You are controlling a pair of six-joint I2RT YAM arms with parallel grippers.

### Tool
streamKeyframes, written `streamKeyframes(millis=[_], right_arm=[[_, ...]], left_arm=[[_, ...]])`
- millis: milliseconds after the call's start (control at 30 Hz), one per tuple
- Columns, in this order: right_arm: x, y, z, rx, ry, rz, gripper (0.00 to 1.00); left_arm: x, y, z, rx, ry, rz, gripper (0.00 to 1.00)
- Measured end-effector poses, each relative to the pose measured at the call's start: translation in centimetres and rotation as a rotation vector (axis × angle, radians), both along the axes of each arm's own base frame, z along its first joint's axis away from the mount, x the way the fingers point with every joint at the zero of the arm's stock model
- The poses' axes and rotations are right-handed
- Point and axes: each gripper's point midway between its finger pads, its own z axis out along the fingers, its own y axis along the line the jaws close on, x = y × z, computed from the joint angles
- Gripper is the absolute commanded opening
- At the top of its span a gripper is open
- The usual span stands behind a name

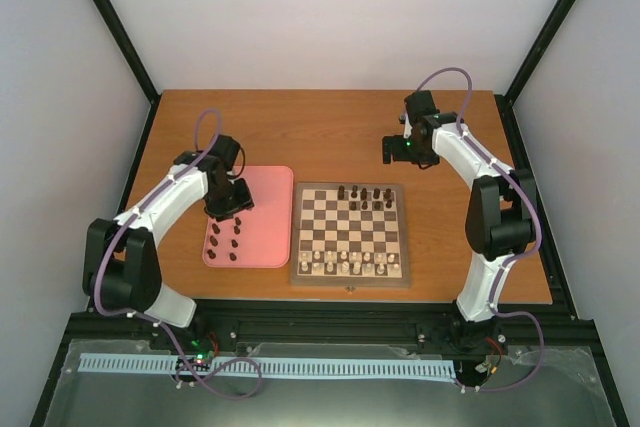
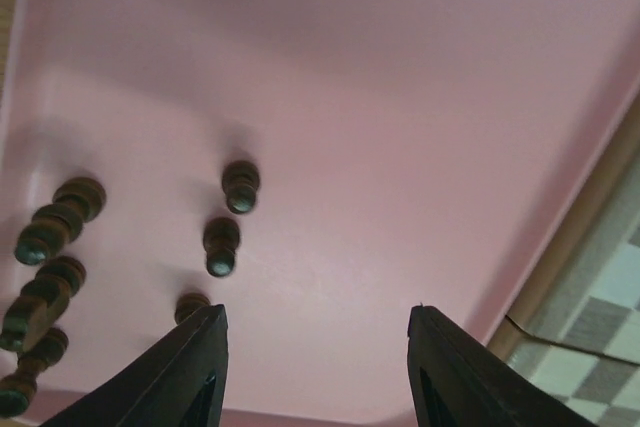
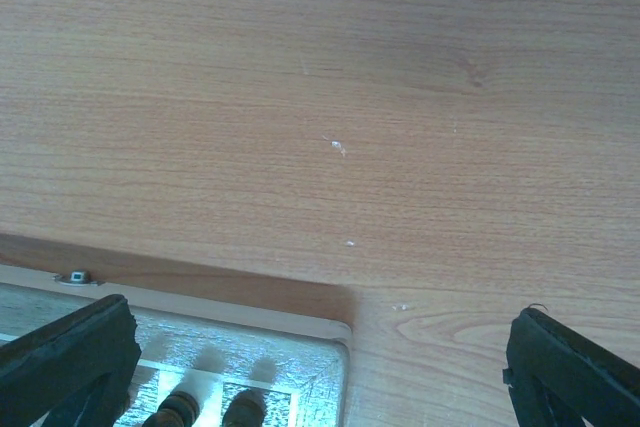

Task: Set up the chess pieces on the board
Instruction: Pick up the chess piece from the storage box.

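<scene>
The head of the row's farthest pawn [image 1: 238, 221] [image 2: 240, 188] is below to the left in the wrist view, both sides clear, so my left gripper should next lower astride it.
The wooden chessboard [image 1: 349, 260] lies mid-table, with several dark pieces [image 1: 364, 195] on its far rows and pale pieces on its near rows. Several more dark pieces [image 1: 226, 241] stand on the pink tray [image 1: 268, 209] left of the board. My left gripper [image 1: 228, 210] hovers over the tray, open and empty [image 2: 318, 347]; dark pieces [image 2: 240, 188] stand just ahead and left of its fingers. My right gripper [image 1: 396, 151] is open and empty above bare table beyond the board's far right corner [image 3: 338, 345]; two dark pieces [image 3: 235, 409] show at that view's bottom edge.
The wooden table [image 1: 330, 132] is bounded by black frame posts and white walls. The tray's right rim [image 2: 560, 237] lies close to the board's border. A white slotted rail [image 1: 270, 367] runs along the front beneath the arm bases.
</scene>
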Motion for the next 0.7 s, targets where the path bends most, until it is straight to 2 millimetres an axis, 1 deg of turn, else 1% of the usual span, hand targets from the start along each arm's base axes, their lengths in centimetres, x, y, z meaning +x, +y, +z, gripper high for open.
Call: streamKeyframes(millis=[133,200,567,700], right_arm=[[-0.1,-0.1,0.0,-0.006,0.002,0.002,1.0],[-0.1,-0.1,0.0,-0.007,0.002,0.002,1.0],[0.0,-0.4,-0.1,-0.024,-0.001,0.004,1.0],[0.0,-0.4,-0.1,-0.028,-0.001,0.006,1.0]], left_arm=[[0.3,1.3,-1.5,-0.003,0.029,0.047,0.51],[0.5,1.6,-2.1,-0.001,0.041,0.058,0.51],[1.1,1.8,-5.2,0.013,0.098,0.049,0.44],[1.2,2.0,-5.8,0.014,0.112,0.048,0.37]])
